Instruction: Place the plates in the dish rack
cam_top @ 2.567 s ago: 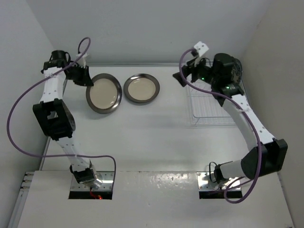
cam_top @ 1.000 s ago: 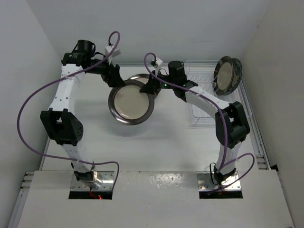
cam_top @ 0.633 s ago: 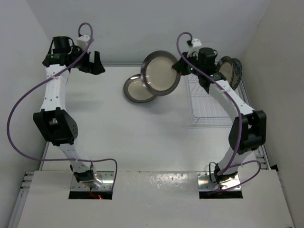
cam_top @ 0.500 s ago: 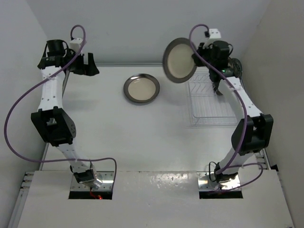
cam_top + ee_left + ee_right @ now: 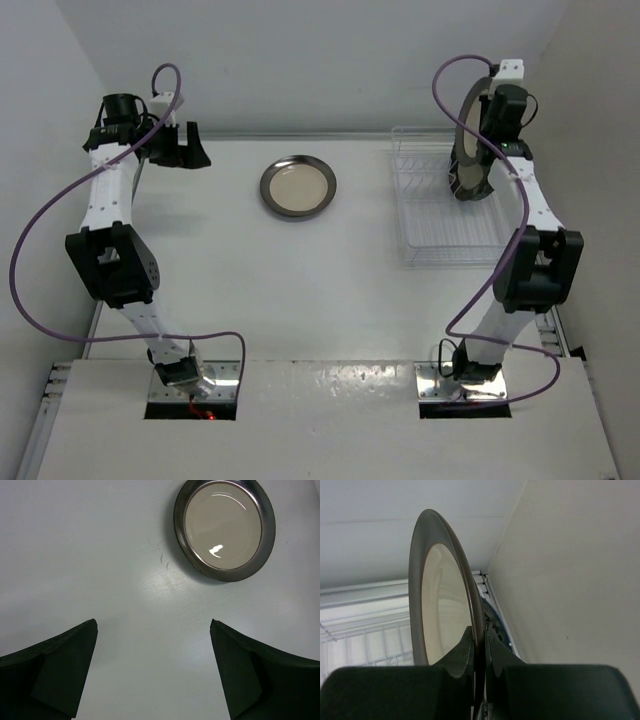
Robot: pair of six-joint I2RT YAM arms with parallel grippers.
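Observation:
I will move my right gripper to the left in the top view and lower its plate onto the empty rack wires, because the blue-patterned plate stands by the side of the rack.
A cream plate with a dark grey rim lies flat on the table at the far middle; it also shows in the left wrist view. My left gripper hangs to its left, open and empty. My right gripper is shut on the rim of a second cream, grey-rimmed plate, held upright on edge over the far right of the white wire dish rack. Just behind the held plate a blue-patterned plate stands in the rack.
White walls close in the table at the back and on both sides. The right wall is close beside the held plate. Rack wires run to the left of the plate. Purple cables loop from both arms.
My right gripper has carried the plate from above the table's middle up and right to over the rack, turning it on edge. My left arm has pulled back to the far left, now open.

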